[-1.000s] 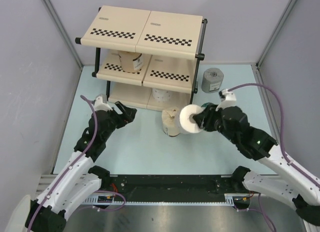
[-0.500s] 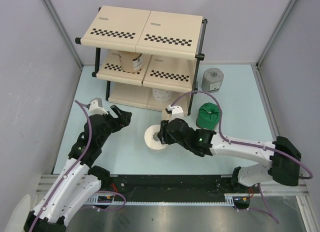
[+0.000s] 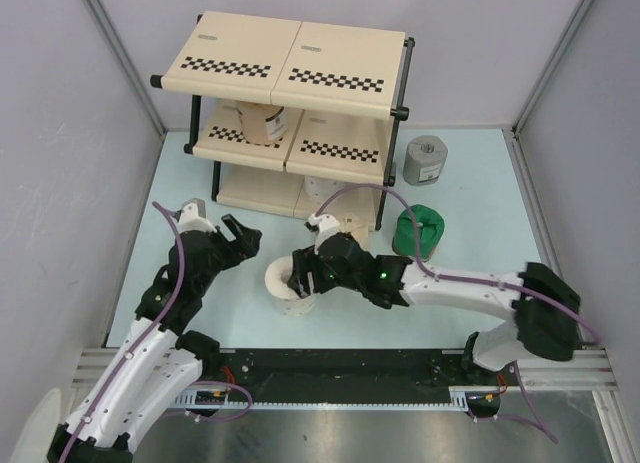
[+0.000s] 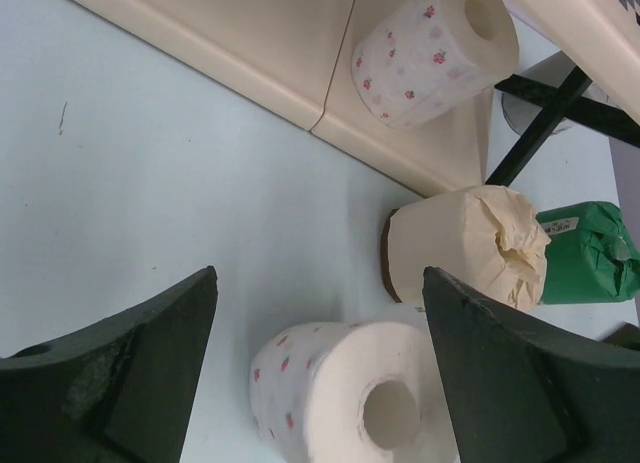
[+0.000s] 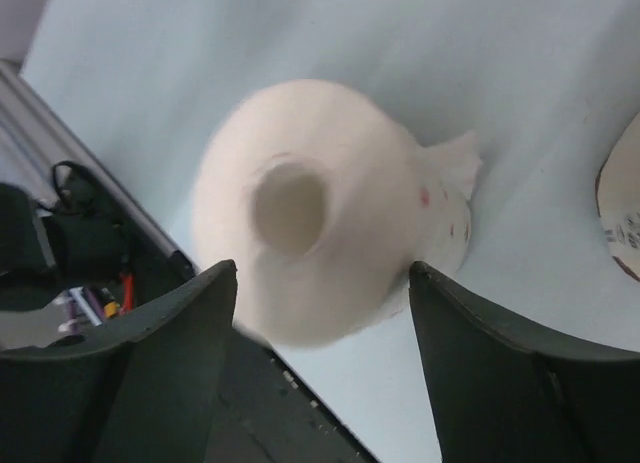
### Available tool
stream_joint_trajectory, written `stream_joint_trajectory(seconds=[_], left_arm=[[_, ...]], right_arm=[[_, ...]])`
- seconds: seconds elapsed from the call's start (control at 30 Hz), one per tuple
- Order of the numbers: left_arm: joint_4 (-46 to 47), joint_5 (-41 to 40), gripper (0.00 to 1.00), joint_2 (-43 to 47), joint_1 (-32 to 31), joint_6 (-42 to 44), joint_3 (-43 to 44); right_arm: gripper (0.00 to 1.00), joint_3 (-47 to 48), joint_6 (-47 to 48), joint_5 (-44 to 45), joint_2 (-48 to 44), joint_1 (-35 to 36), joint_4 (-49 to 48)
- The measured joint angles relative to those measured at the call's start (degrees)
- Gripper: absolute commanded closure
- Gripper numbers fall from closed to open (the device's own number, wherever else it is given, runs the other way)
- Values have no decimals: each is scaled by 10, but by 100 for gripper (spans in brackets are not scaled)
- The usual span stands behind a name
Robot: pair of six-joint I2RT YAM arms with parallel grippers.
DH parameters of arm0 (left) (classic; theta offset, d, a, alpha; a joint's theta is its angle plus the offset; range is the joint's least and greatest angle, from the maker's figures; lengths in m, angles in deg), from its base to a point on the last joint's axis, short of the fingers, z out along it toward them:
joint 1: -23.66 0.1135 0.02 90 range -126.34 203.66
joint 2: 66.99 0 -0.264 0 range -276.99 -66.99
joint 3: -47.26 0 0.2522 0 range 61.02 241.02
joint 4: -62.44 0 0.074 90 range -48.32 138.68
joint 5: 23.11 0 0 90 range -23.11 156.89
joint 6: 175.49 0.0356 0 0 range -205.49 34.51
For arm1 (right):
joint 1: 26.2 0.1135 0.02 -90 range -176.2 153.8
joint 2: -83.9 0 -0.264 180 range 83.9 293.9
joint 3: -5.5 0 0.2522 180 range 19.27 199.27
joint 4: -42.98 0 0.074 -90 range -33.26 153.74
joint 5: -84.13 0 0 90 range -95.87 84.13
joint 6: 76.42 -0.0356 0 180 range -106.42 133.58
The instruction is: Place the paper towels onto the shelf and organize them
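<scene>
My left gripper should move toward the white red-dotted roll (image 3: 285,285) and down, straddling the roll's rim with one fingertip in the core.
The shelf (image 3: 290,58) stands at the back. A tan roll (image 3: 262,123) sits on its middle tier and a white roll (image 3: 322,191) on its bottom tier (image 4: 250,43). A white red-dotted roll (image 3: 285,285) lies on the table, blurred in the right wrist view (image 5: 320,233). My right gripper (image 3: 305,273) is open, its jaws wide on either side of this roll (image 5: 322,268). My left gripper (image 3: 245,245) is open and empty just left of it (image 4: 320,283). A second tan roll (image 4: 465,248), a green roll (image 3: 420,233) and a grey roll (image 3: 425,160) stand on the table.
My right arm (image 3: 470,288) stretches across the table's front, from the right base to the middle. Grey walls close in the left, right and back sides. The black rail (image 3: 340,378) runs along the near edge.
My right arm swung left and down with the white roll, from mid-air at the centre right to the table by the left gripper, where its jaws now stand wide. The left gripper shifted slightly.
</scene>
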Motion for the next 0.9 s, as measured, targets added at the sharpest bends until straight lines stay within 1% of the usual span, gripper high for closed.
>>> stream_joint_trajectory(seconds=[0.03, 0.13, 0.2, 0.23, 0.3, 0.4, 0.5, 0.57, 0.63, 0.67, 0.77, 0.9], left_arm=[[-1, 2, 16, 0, 0, 1, 0], [-4, 16, 15, 0, -1, 10, 0], [-9, 27, 15, 1, -6, 15, 0], [-12, 29, 14, 2, -12, 15, 0], [-21, 31, 14, 5, -31, 14, 0], [-28, 29, 14, 8, -87, 4, -3], [-34, 22, 14, 8, -164, -17, -9], [-53, 1, 13, 7, -223, -32, -10], [-71, -21, 13, 5, -259, -41, -10], [-87, -36, 13, 4, -270, -46, -10], [-115, -68, 13, 0, -274, -52, -10], [-133, -100, 13, -18, -274, -58, -8]], right_arm=[[23, 0, 5, 5, -24, 6, 12], [19, 1, 17, 35, -131, 13, 48], [18, 8, 26, 72, -232, 14, 77], [18, 13, 28, 87, -268, 13, 86], [17, 27, 33, 131, -345, 9, 117], [15, 34, 33, 189, -419, -4, 171], [15, 27, 27, 235, -462, -22, 236], [16, 13, 21, 249, -482, -33, 277], [16, 1, 11, 253, -500, -38, 311], [16, -3, 7, 254, -508, -39, 323], [16, -8, -2, 255, -528, -39, 349], [16, -8, -7, 257, -541, -39, 366]])
